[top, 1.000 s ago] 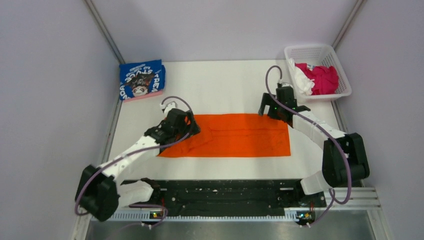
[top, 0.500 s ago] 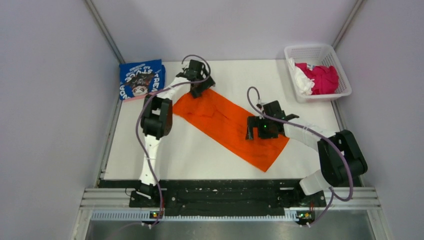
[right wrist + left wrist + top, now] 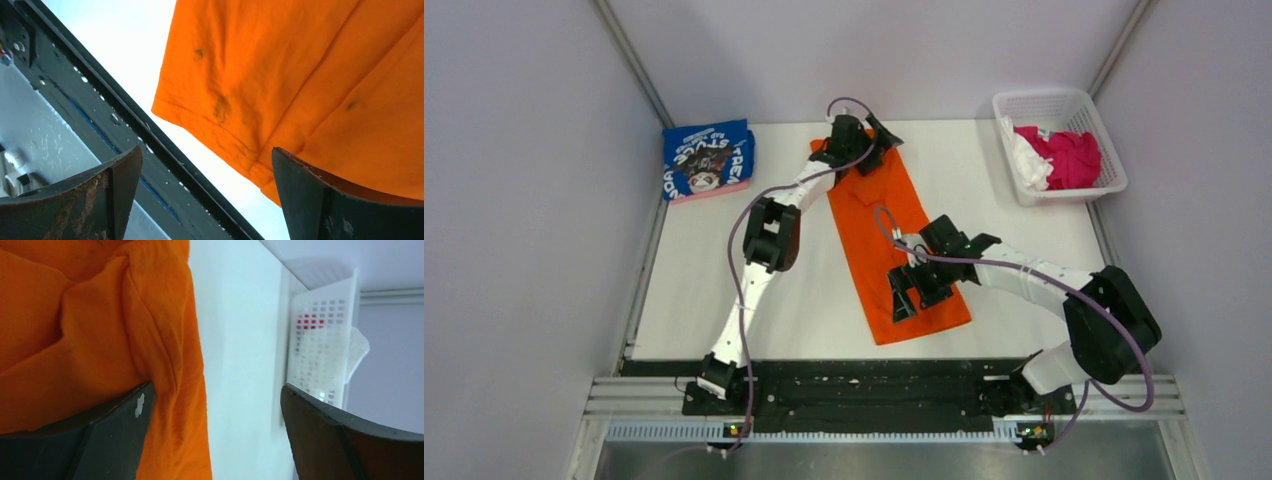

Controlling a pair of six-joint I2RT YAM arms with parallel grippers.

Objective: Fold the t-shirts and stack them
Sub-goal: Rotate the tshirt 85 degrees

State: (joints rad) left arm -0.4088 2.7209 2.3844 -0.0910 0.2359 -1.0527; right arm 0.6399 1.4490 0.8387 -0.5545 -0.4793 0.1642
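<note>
Next I will move my left gripper back to pinch the orange t-shirt's near corner on the blue shirt's side (image 3: 878, 340), which lies back from it, because the orange t-shirt's still long.
The orange t-shirt (image 3: 886, 235) lies flat as a long folded strip, running from the far middle of the table to the near middle. My left gripper (image 3: 871, 137) is open at its far end; in the left wrist view (image 3: 215, 440) one finger (image 3: 100, 435) rests over the orange cloth (image 3: 100, 330). My right gripper (image 3: 902, 298) is open over the shirt's near end; in the right wrist view (image 3: 205, 200) the orange hem (image 3: 280, 75) lies between and behind the open jaws. The blue printed t-shirt (image 3: 708, 160) lies folded at the far left.
A white basket (image 3: 1064, 103) at the far right holds a magenta shirt (image 3: 1072, 158) and a white one (image 3: 1027, 160); it also shows in the left wrist view (image 3: 320, 350). A pink edge shows under the blue shirt. The black front rail (image 3: 100, 115) runs near the shirt's near end.
The orange shirt has swung from a diagonal to nearly lengthwise. My left gripper moved right along the far edge; my right gripper moved nearer and left.
</note>
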